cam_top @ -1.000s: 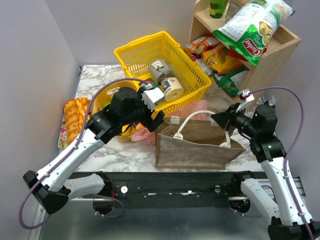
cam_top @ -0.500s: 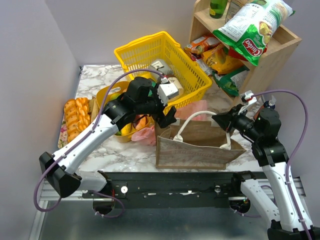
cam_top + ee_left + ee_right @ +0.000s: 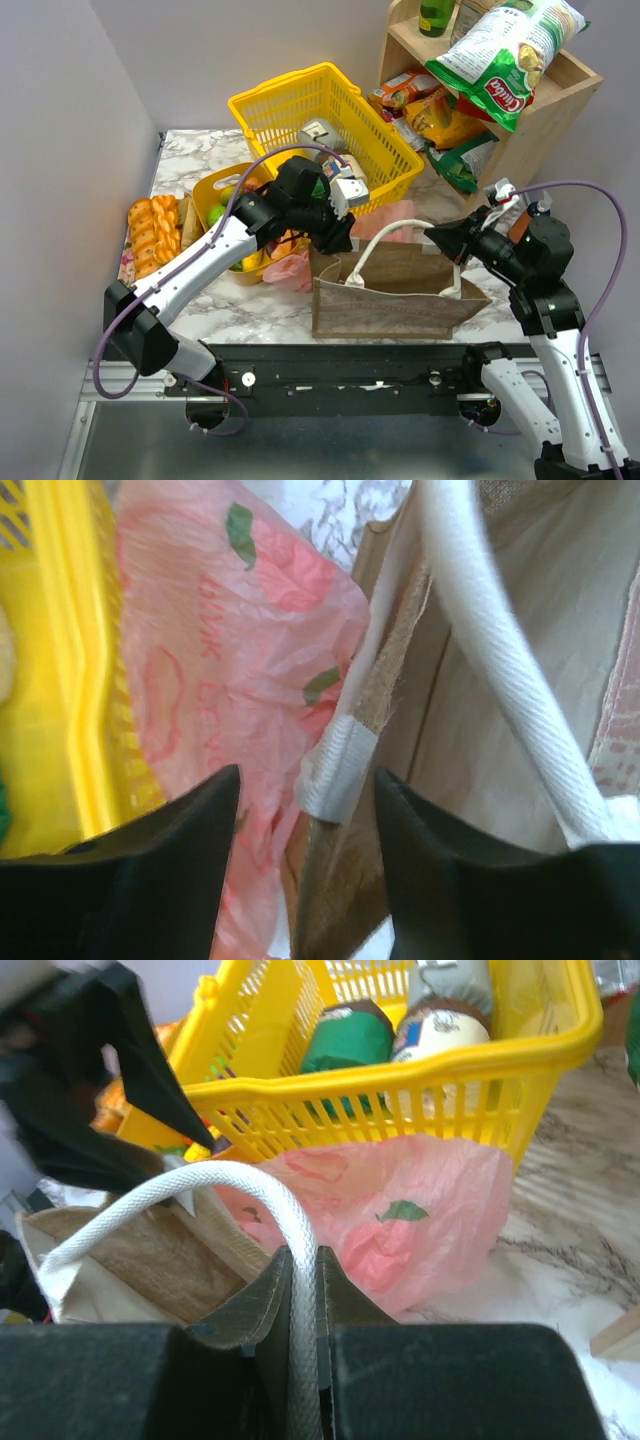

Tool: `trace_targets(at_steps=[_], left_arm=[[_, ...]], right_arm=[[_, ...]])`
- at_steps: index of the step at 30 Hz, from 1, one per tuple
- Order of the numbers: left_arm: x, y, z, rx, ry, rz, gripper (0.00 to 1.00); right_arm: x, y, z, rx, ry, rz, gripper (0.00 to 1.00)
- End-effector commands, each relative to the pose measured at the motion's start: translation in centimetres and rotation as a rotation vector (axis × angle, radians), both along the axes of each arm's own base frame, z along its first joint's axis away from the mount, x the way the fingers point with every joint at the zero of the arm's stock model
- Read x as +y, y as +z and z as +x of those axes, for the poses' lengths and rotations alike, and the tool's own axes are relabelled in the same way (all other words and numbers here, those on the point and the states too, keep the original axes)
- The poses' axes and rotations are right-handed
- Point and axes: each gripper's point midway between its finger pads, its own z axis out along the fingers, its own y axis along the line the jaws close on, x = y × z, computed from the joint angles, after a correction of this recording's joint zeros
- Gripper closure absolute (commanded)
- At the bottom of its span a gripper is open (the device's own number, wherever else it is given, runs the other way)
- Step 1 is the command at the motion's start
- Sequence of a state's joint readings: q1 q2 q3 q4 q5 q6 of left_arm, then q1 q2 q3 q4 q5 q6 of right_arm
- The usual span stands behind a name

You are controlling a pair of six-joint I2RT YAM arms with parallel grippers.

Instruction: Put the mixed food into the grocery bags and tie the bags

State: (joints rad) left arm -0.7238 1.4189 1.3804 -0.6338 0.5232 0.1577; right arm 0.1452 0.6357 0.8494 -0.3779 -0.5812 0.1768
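The white handle needs to get toward the brown burlap bag's near rim, so my right gripper should first pull the handle back while it turns.
The brown burlap bag stands at the table's front, with the pink plastic bag crumpled behind it. My left gripper is open over the bag's left rim. In the left wrist view its jaws straddle the rim and the handle's sewn end, with gaps on both sides. My right gripper is shut on the white handle, which runs up between its fingers. The green-and-white crisp packet lies on top of the shelf. Toy fruit sits in a yellow tub.
The yellow mesh basket with tins stands behind the bags. A braided bread loaf lies at the left edge. The wooden shelf with more snack packets fills the back right corner.
My left arm has swung right from the yellow tub to the burlap bag's left rim, and its jaws have narrowed. The right gripper has kept hold of the handle, drifting slightly right.
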Motion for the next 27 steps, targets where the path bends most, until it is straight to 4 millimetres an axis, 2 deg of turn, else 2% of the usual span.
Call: trace_targets(at_steps=[1, 3, 6, 9, 13, 19, 27], left_arm=[[-0.4, -1.5, -0.4, 0.056, -0.044, 0.022, 0.70], [-0.6, -1.6, 0.0, 0.056, -0.024, 0.022, 0.93], [-0.4, -1.6, 1.4, 0.048, 0.046, 0.026, 1.00], [0.0, -1.4, 2.8, 0.052, 0.112, 0.015, 1.00], [0.5, -1.2, 4.0, 0.063, 0.164, -0.006, 1.00], [0.9, -1.4, 4.4, 0.065, 0.194, -0.025, 1.00], [1.2, -1.7, 4.3, 0.055, 0.214, -0.032, 1.00]], right_arm=[[1.3, 4.1, -2.9, -0.136, 0.132, 0.013, 0.87], [2.2, 4.6, -4.4, -0.159, 0.216, 0.024, 0.87], [3.3, 5.0, -7.0, -0.180, 0.349, 0.043, 0.86], [4.0, 5.1, -9.3, -0.176, 0.465, 0.060, 0.84], [4.3, 5.4, -11.5, -0.185, 0.535, 0.072, 0.79], [4.3, 6.1, -14.1, -0.184, 0.593, 0.085, 0.69], [4.4, 4.5, -16.7, -0.079, 0.662, 0.110, 0.46]])
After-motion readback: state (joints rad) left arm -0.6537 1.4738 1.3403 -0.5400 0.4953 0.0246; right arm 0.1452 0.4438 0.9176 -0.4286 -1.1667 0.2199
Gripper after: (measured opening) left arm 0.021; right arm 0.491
